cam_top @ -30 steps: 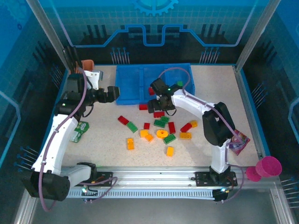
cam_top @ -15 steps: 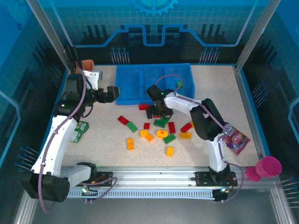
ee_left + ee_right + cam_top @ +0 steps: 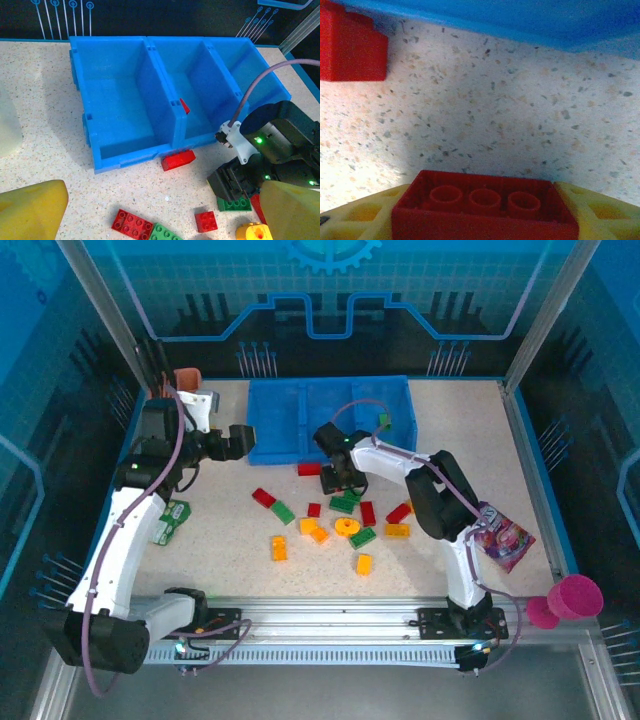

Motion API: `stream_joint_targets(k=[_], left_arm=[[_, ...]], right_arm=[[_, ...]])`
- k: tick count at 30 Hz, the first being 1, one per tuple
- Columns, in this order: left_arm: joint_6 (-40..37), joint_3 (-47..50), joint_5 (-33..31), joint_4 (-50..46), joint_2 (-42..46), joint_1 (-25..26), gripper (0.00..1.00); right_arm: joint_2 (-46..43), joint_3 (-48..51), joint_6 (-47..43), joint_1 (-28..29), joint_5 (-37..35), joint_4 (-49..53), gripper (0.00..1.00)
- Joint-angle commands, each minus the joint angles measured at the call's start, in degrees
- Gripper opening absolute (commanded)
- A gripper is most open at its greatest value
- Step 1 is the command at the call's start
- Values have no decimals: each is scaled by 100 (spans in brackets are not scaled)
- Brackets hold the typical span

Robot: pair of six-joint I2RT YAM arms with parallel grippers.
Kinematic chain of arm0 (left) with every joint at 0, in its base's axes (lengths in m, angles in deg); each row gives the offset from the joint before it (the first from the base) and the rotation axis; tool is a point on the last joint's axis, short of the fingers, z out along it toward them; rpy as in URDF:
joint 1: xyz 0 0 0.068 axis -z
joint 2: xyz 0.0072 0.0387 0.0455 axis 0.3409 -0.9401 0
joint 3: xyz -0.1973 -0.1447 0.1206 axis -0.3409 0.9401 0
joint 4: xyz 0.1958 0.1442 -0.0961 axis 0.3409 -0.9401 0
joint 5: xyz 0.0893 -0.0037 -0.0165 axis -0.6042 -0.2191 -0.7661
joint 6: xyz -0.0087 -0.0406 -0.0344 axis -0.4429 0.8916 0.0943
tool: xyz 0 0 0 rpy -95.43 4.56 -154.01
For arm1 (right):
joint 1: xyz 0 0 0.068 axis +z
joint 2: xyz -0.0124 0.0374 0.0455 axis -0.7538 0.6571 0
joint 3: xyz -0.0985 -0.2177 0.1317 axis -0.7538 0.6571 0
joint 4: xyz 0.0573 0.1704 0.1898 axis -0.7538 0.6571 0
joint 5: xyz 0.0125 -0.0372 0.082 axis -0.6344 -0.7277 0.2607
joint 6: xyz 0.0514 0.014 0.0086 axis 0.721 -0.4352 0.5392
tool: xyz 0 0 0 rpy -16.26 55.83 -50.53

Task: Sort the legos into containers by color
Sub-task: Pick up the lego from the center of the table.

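Note:
My right gripper lifts over the tray's side next, then lowers and releases the red lego, since the tray's middle compartment (image 3: 326, 408) with a red lego lies outward.
The blue tray (image 3: 330, 388) with three compartments stands at the back; a green lego (image 3: 384, 420) lies in its right compartment. My right gripper (image 3: 336, 480) is down on the table just in front of the tray. Its yellow fingers (image 3: 600, 215) are shut on a red lego (image 3: 485, 210), which sits between them with its hollow side facing the camera. Another red lego (image 3: 309, 469) (image 3: 350, 47) lies against the tray's front wall. My left gripper (image 3: 240, 440) (image 3: 162, 200) hovers open at the tray's left end. Several red, green and yellow legos are scattered around the round yellow piece (image 3: 346, 527).
A green snack packet (image 3: 172, 520) lies under the left arm. At the right edge are a purple packet (image 3: 503, 540) and a pink cup (image 3: 575, 597). An orange cup (image 3: 187, 378) stands at the back left.
My right gripper came down and slightly left onto the red lego in front of the tray, and its jaws closed on it. The left arm stayed still.

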Motion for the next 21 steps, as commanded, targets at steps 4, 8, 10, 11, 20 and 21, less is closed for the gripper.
stream_joint_targets(k=[4, 8, 10, 11, 20, 21], left_arm=[[-164, 18, -43, 11, 128, -21, 100], [-166, 18, -45, 16, 140, -21, 99], [-166, 18, -59, 11, 139, -21, 99], [-174, 21, -69, 3, 133, -21, 100], [-227, 18, -166, -15, 19, -21, 99], [-243, 18, -184, -23, -9, -21, 99]], right_arm=[[-450, -1130, -577, -37, -466, 410, 50], [-100, -1912, -752, -167, -561, 451, 50], [129, -2258, -829, -255, -568, 373, 50], [282, -2478, -859, -300, -575, 365, 50], [1524, -4134, -1069, -592, -133, 642, 52], [1684, -4353, -1088, -615, -116, 713, 52]])
